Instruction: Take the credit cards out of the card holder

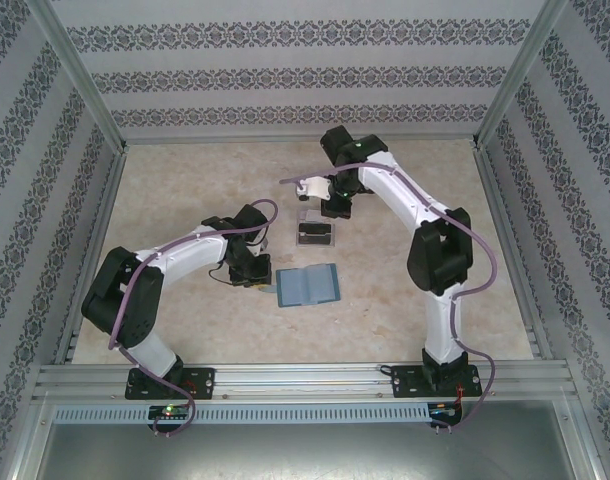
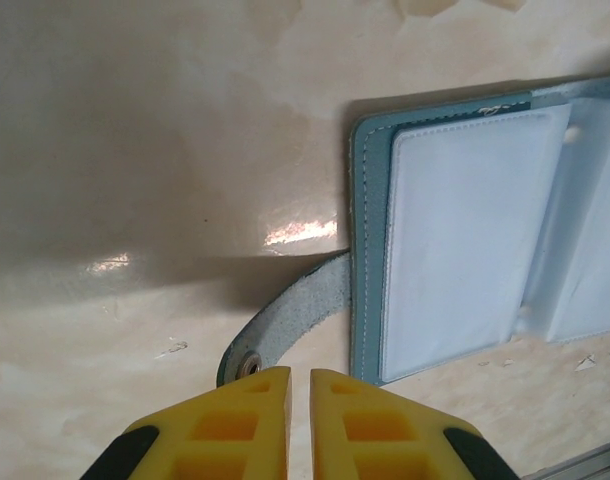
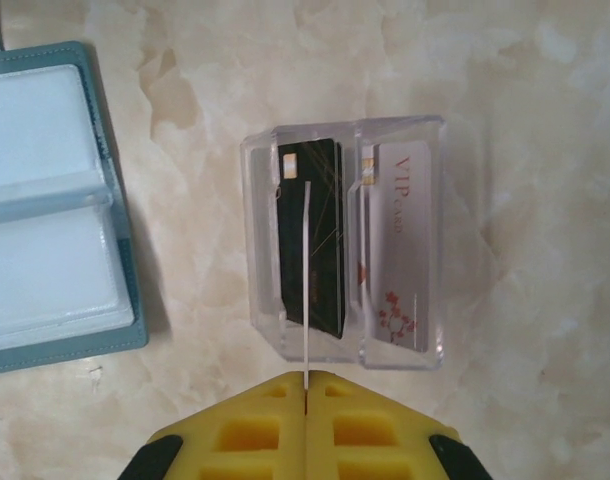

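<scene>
My right gripper shifts outward and down to the VIP section [image 1: 317,215] [image 3: 395,245] next, since the pale card hangs over the dark one.
The teal card holder [image 1: 307,286] lies open on the table, its pale inner pockets [image 2: 465,240] facing up and its tab [image 2: 285,320] curling out to the left. My left gripper [image 2: 300,375] sits at that tab's end. Its jaws are all but shut, with a thin gap and nothing between them. My right gripper [image 3: 307,380] is shut on a pale credit card [image 3: 307,280], seen edge-on above a clear plastic box [image 3: 260,240]. The box holds a dark credit card [image 3: 320,240] and a whitish VIP card [image 3: 400,250]. From above, the held card [image 1: 303,186] is behind the box [image 1: 317,235].
The card holder's teal edge [image 3: 120,250] lies in front of the clear box with a strip of bare marble-look table between them. Patterned walls and a metal frame [image 1: 305,375] enclose the table.
</scene>
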`<action>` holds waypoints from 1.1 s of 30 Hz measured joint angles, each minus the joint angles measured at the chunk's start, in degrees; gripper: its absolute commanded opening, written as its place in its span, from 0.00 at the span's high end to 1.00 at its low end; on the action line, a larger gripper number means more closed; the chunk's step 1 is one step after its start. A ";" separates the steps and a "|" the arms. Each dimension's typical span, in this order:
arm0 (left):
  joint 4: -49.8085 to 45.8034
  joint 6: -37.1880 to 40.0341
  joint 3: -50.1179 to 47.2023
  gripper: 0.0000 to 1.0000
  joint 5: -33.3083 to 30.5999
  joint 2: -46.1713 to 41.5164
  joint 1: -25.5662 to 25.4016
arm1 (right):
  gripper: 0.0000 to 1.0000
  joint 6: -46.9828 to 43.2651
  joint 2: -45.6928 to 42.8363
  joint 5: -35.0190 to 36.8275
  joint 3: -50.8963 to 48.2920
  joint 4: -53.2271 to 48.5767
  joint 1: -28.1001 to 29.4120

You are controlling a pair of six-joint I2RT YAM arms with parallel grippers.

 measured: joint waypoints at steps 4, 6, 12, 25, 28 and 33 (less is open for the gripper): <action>0.00 -0.02 0.00 0.87 -0.02 0.00 0.07 | 1.00 -0.94 4.50 0.00 6.95 -2.99 -0.39; 0.00 -0.02 0.00 0.87 -0.02 0.00 0.24 | 1.00 -1.29 6.54 0.00 10.16 -4.37 -0.50; 0.00 0.00 0.00 0.87 0.00 0.09 0.33 | 1.00 -2.14 11.21 -0.24 17.62 -7.82 -0.50; -0.02 0.00 0.00 0.87 0.02 0.24 0.70 | 0.98 -2.27 17.07 -0.22 20.92 -10.88 -0.50; -0.02 -0.02 0.00 0.87 0.02 0.24 0.70 | 0.97 -2.27 18.32 -0.22 21.29 -10.93 -0.50; -0.02 -0.02 0.00 0.86 0.00 0.24 0.70 | 0.85 -2.14 18.84 -0.22 21.31 -11.13 -0.50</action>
